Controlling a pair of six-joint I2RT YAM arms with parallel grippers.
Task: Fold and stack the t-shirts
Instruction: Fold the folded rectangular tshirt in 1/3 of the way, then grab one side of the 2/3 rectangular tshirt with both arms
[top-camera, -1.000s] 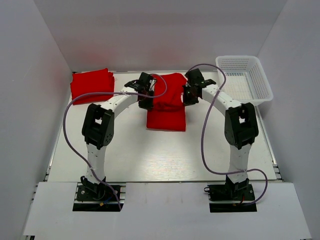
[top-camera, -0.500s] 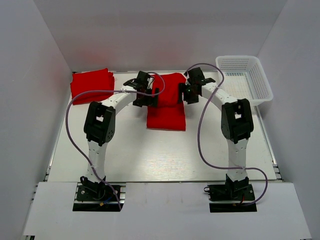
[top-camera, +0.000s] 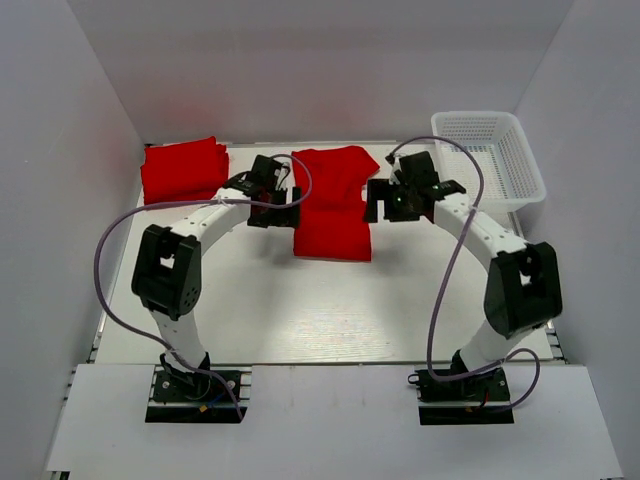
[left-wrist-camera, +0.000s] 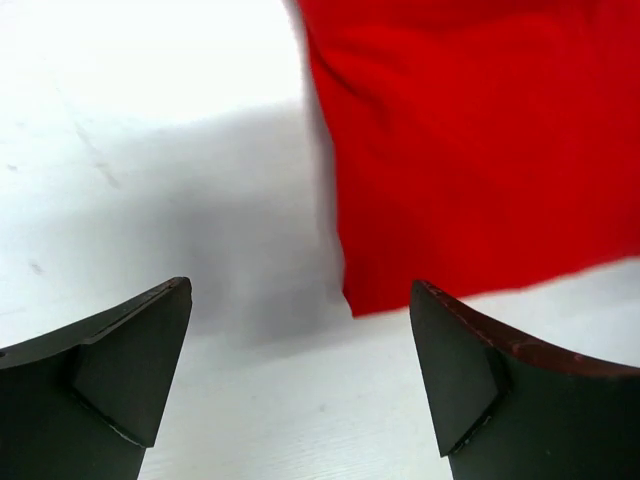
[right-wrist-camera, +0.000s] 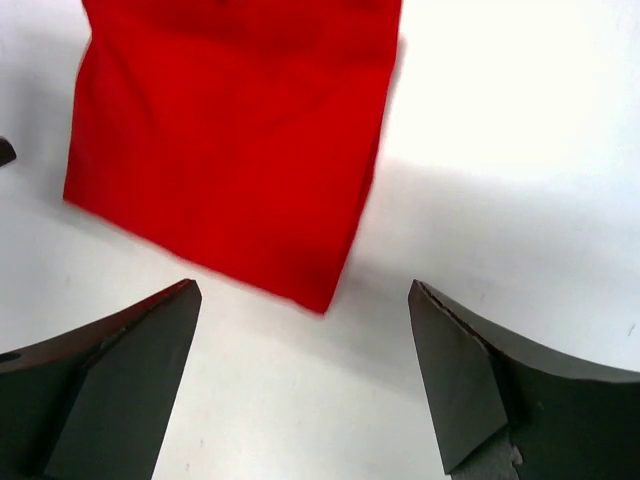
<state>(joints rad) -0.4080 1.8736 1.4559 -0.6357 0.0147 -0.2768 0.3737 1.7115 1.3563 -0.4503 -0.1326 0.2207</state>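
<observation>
My right gripper moves down and back onto the middle shirt's near basket-side corner next, since that free corner lies below it and closer to my base.
A folded red t-shirt lies flat at the middle back of the table, and nothing is gripping it. A stack of folded red t-shirts sits at the back left. My left gripper hovers open just left of the middle shirt. In the left wrist view this gripper has only bare table between its fingers, and the shirt's corner lies just ahead. My right gripper hovers open just right of the shirt. The right wrist view shows the gripper wide apart, with a shirt corner ahead.
A white plastic basket stands at the back right, beside my right arm. White walls close in the table on three sides. Purple cables loop from both arms over the table's near half.
Both grippers opened and let go of the red t-shirt. Each drew away sideways, the left to the left and the right to the right. The folded shirt now lies flat.
</observation>
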